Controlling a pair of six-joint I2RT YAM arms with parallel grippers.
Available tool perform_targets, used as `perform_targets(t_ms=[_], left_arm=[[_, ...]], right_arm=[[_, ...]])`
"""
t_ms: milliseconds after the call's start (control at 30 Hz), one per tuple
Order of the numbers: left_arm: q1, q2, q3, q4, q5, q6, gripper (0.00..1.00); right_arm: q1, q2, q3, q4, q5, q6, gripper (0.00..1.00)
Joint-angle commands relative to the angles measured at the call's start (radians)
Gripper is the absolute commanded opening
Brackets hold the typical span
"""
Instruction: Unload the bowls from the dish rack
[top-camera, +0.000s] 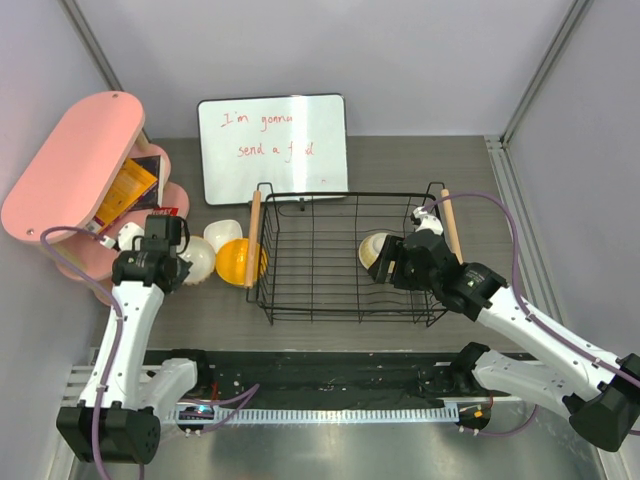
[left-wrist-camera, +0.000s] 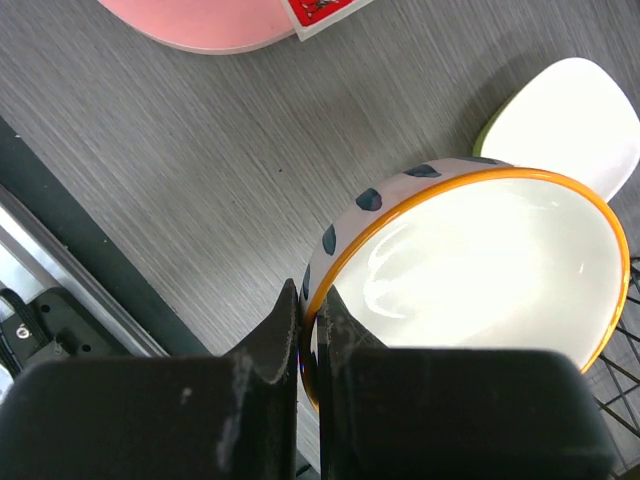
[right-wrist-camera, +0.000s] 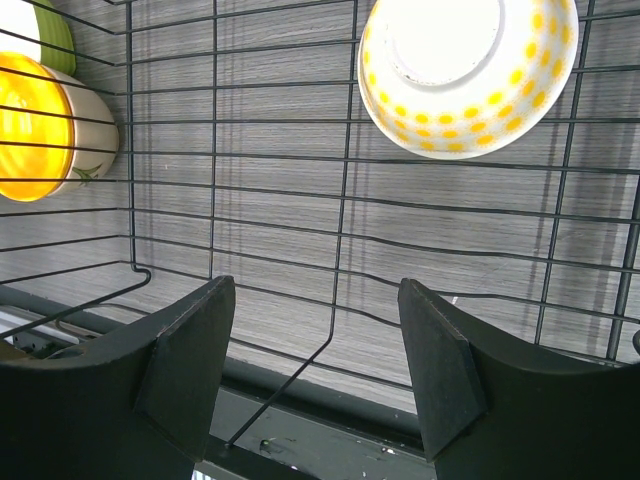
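Observation:
My left gripper moves toward the rack next and lowers the cream bowl into the orange-yellow bowl. It then releases the cream bowl's rim, since the orange-yellow bowl stands open and empty.
The black wire dish rack stands mid-table with wooden handles on its left and right sides. One bowl, white with yellow dots, lies at the rack's right end, its dotted outside facing the right wrist camera. My right gripper is inside the rack just short of that bowl, open and holding nothing. Left of the rack, my left gripper is shut on the orange rim of a cream bowl with dark spots. An orange-yellow bowl and a white bowl sit beside it on the table.
A pink oval shelf with packets on it stands at the far left, close to the left arm. A small whiteboard leans behind the rack. Rack wires lie below the right gripper. A lime green bowl edge shows outside the rack.

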Motion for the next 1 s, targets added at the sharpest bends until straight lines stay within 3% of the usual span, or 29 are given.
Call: perform_targets(t_ms=[0, 100, 433, 733, 967], left_arm=[[-0.003, 0.030, 0.022, 0.137, 0.058, 0.060, 0.00], [-0.006, 0.136, 0.045, 0.186, 0.138, 0.111, 0.00], [-0.096, 0.266, 0.137, 0.243, 0.121, 0.166, 0.00], [-0.217, 0.435, 0.102, 0.307, 0.093, 0.157, 0.00], [-0.236, 0.443, 0.073, 0.320, 0.078, 0.150, 0.00]], right_arm=[[-0.005, -0.009, -0.003, 0.037, 0.016, 0.003, 0.72], [-0.005, -0.010, 0.004, 0.034, 0.011, 0.000, 0.72], [-0.005, -0.024, -0.037, 0.049, 0.008, 0.032, 0.72], [-0.005, -0.026, -0.003, 0.035, 0.013, 0.030, 0.72], [-0.005, -0.036, 0.014, 0.014, 0.030, 0.018, 0.72]])
